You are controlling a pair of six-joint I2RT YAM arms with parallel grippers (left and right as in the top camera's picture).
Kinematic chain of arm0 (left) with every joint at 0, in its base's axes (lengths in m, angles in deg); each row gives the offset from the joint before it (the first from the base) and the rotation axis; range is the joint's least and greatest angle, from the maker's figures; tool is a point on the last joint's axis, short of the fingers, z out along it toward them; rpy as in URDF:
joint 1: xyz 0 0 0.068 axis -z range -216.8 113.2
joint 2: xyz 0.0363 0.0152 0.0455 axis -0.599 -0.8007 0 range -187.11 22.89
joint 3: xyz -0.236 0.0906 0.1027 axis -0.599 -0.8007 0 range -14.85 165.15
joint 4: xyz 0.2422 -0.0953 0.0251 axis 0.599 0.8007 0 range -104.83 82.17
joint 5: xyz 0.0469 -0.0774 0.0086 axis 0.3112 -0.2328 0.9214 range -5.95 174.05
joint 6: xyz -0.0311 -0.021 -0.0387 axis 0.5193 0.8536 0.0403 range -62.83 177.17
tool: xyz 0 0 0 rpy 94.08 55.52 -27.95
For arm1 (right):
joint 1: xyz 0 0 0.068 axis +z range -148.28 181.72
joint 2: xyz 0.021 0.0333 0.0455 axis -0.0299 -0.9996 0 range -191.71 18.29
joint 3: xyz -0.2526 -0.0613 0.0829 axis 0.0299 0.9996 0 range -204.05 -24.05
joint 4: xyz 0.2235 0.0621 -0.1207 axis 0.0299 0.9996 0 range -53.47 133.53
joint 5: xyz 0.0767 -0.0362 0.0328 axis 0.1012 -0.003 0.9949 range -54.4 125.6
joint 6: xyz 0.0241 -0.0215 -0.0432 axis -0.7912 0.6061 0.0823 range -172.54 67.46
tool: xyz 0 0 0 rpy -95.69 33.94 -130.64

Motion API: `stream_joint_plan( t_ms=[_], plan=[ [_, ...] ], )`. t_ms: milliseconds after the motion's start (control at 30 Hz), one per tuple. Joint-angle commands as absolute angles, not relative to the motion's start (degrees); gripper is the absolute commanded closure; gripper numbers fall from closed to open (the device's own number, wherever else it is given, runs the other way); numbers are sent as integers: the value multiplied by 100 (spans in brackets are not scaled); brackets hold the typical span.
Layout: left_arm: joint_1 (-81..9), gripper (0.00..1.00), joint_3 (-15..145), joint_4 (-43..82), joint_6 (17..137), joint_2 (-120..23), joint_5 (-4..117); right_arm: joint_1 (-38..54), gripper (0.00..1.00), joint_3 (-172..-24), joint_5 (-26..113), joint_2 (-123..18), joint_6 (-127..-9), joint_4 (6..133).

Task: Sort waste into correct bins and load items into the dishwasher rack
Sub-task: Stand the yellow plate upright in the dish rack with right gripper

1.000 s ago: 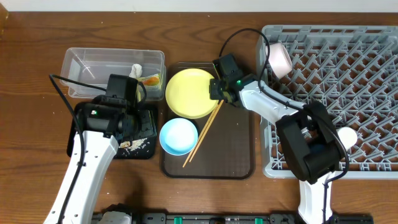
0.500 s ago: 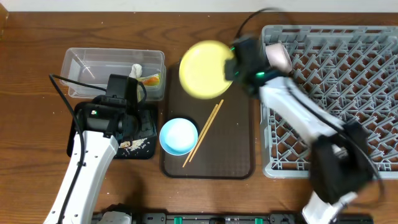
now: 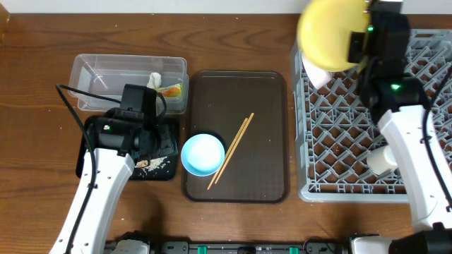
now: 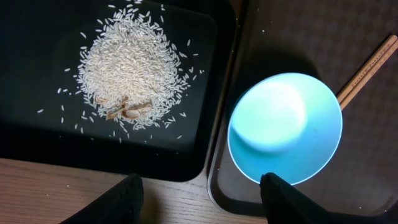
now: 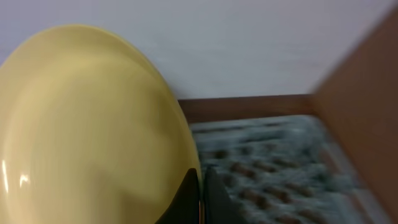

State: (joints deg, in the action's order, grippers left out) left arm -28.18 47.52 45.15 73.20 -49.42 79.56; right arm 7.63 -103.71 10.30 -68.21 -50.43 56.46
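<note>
The pink cup fills the rack's corner, so I should next move my right gripper down past that cup and tilt the plate (image 3: 329, 32) upright, to let go of the plate's rim over the rack's far slots.
My right gripper (image 3: 359, 44) is shut on the rim of a yellow plate (image 3: 329, 32) and holds it raised over the far left corner of the grey dishwasher rack (image 3: 353, 134). In the right wrist view the plate (image 5: 87, 130) fills the left side, its edge pinched between the fingers (image 5: 201, 190). A blue bowl (image 3: 203, 154) and wooden chopsticks (image 3: 232, 150) lie on the brown tray (image 3: 261, 106). My left gripper (image 4: 199, 199) is open and empty, hovering between the black bin (image 4: 37, 74) with rice and the blue bowl (image 4: 285, 127).
A clear container (image 3: 106, 74) with scraps stands at the back left. The rack holds a pink cup (image 3: 316, 74) at its far left and a white cup (image 3: 381, 159) near its front. Chopsticks show in the left wrist view (image 4: 367, 68).
My right arm has lifted the yellow plate off the tray and swung it right and up over the rack's far left corner. The left arm has not moved.
</note>
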Motion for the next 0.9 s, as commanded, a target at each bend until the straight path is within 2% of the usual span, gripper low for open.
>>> stream_joint_plan(
  t_ms=[0,333,500,700,867],
  plan=[
    [-2842,37,4726,4535,7268,-4980,8021,369,99,-10388,191,-6788,-4013,5619],
    [-2842,37,4726,4535,7268,-4980,8021,-197,99,-10388,-686,-7173,-2829,5495],
    [-2842,37,4726,4535,7377,-4980,8019,-201,99,-10388,-867,-7577,-2807,5440],
    [-2842,37,4726,4537,7377,-4980,8019,-197,99,-10388,-1700,-8084,-2831,5045],
    [-2842,37,4726,4535,7379,-4980,8019,-197,99,-10388,-1523,-8381,-3213,4959]
  ],
)
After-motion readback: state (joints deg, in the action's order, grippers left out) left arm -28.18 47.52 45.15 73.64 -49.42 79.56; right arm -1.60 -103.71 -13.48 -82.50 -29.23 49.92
